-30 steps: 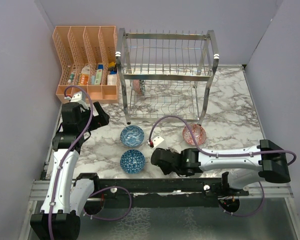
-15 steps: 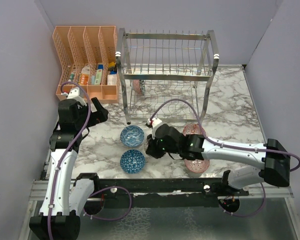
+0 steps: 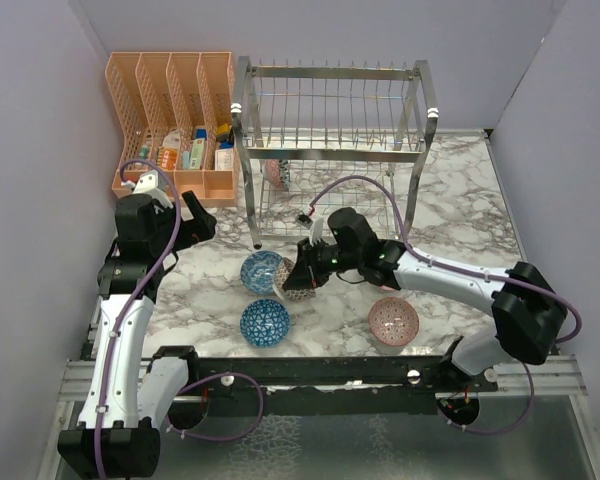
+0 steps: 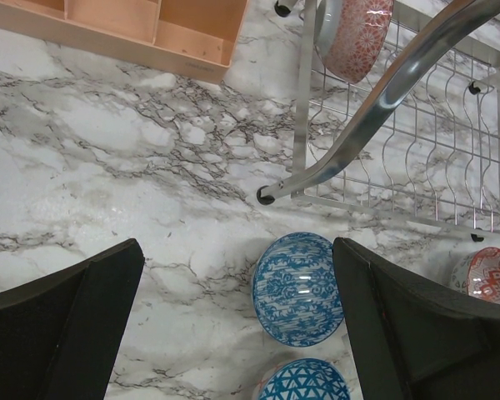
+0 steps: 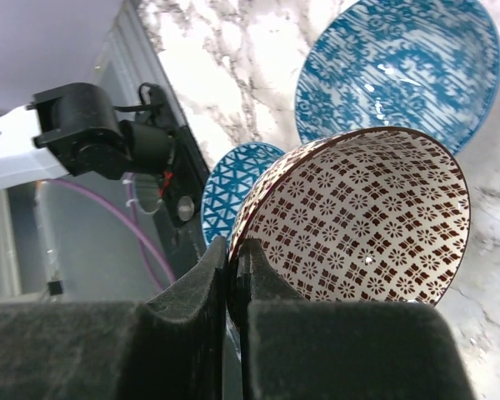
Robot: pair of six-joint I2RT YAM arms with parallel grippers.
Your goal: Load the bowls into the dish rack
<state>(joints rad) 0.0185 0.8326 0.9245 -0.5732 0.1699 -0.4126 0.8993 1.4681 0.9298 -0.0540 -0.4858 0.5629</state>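
Observation:
I need to move my right gripper outward next into the dish rack's lower level (image 3: 300, 178) beside the standing bowl and release the white bowl, as that free spot is outward of my gripper.
My right gripper (image 3: 305, 272) is shut on the rim of a white bowl with a dark red-brown pattern (image 5: 367, 225). It holds the bowl tilted, just off the table and in front of the dish rack (image 3: 330, 150). The bowl sits right of a blue floral bowl (image 3: 264, 270) and above a blue triangle-patterned bowl (image 3: 265, 322). A pink-red bowl (image 3: 394, 320) lies near the front right. Another bowl (image 4: 354, 33) stands on edge in the rack's lower tier. My left gripper (image 4: 242, 333) is open and empty, hovering above and left of the two blue bowls.
An orange mesh file organizer (image 3: 170, 120) with small packets stands left of the rack at the back. The rack's front left leg (image 4: 267, 196) stands just behind the blue floral bowl. Purple walls close in the table on the left, back and right.
My right arm has swung from the table's front edge toward the rack, lifting the dark-and-white bowl. The pink-red bowl near the front now lies in full view. My left arm has barely moved.

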